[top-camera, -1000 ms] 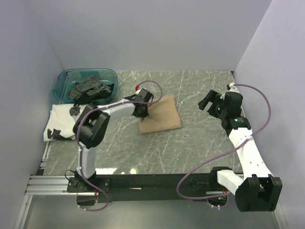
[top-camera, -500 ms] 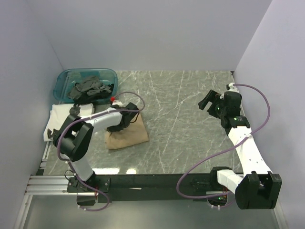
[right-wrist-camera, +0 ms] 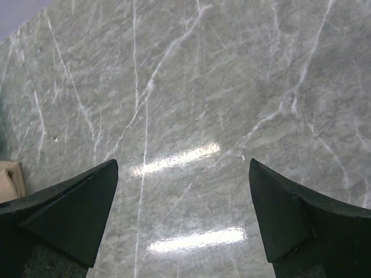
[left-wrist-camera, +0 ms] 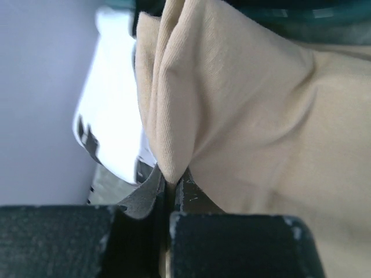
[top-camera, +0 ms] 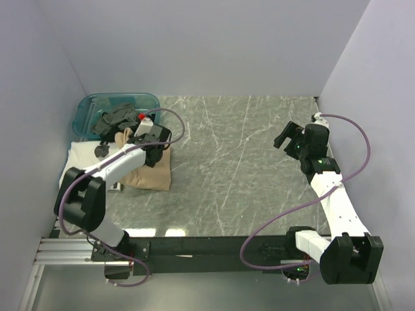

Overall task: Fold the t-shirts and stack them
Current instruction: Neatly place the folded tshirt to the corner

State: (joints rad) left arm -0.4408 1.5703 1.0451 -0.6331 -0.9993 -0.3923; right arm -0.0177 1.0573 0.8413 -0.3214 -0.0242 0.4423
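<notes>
My left gripper rises next, moves over the white t-shirt [top-camera: 83,157] [left-wrist-camera: 113,124] and releases the tan one there, since that place lies to its left in the top view.
A folded tan t-shirt [top-camera: 152,170] lies at the table's left, its left part over the folded white t-shirt [top-camera: 83,157]. My left gripper [top-camera: 144,133] is shut on a pinched ridge of the tan t-shirt [left-wrist-camera: 232,110] near the bin. The white t-shirt [left-wrist-camera: 113,124] shows beyond it in the left wrist view. My right gripper [top-camera: 285,137] is open and empty above bare table [right-wrist-camera: 185,116] at the right. A sliver of the tan shirt [right-wrist-camera: 10,179] shows at the left edge of the right wrist view.
A teal plastic bin [top-camera: 91,107] holding dark crumpled shirts [top-camera: 117,120] stands at the back left corner. Grey walls close in the back and both sides. The arms' black base rail [top-camera: 207,247] runs along the near edge.
My left gripper has dragged the tan t-shirt from the table's middle leftward onto the white t-shirt by the bin. The right arm has stayed in place.
</notes>
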